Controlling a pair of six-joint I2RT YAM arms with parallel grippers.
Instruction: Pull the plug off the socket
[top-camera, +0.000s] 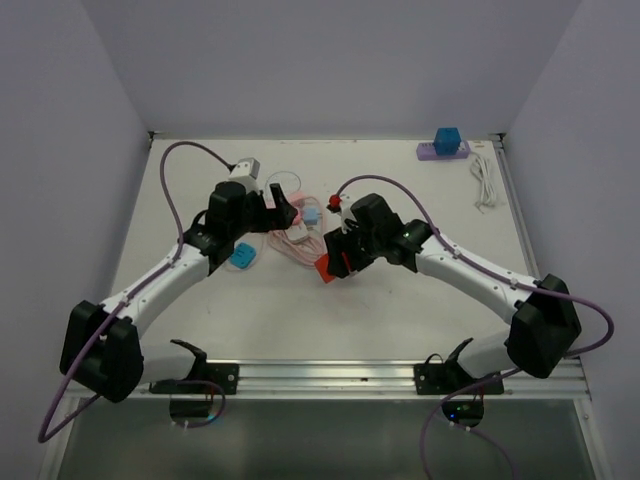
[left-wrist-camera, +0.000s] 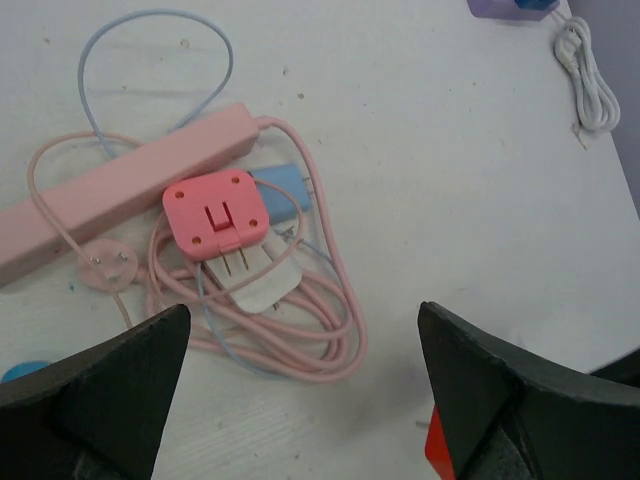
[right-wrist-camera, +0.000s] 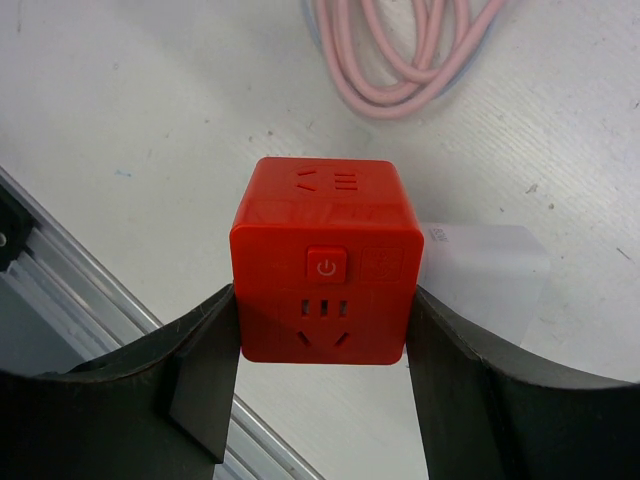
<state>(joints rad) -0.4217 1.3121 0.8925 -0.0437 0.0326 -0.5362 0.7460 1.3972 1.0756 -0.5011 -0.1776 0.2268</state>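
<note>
I should next lower my right gripper with the red socket onto the bare tabletop (top-camera: 338, 284) beside the pink coil and let the socket go, since that clear spot is below.
The socket is a red cube (right-wrist-camera: 322, 265) with a power button on its face. My right gripper (right-wrist-camera: 322, 300) is shut on its two sides and holds it above the table, near the middle (top-camera: 335, 265). A pink square plug (left-wrist-camera: 215, 212) lies apart from it, prongs up, on a coil of pink cable (left-wrist-camera: 330, 340). My left gripper (left-wrist-camera: 303, 320) hangs open just over that coil, with nothing between its fingers. A corner of the red socket (left-wrist-camera: 437, 450) shows beside the left gripper's right finger.
A pink power strip (left-wrist-camera: 120, 185) lies left of the plug, a thin blue cord (left-wrist-camera: 160, 20) looping behind it. A purple strip with a blue cube (top-camera: 443, 148) and a white cable bundle (top-camera: 484, 185) sit at the back right. A blue square plug (top-camera: 243, 256) lies under the left arm.
</note>
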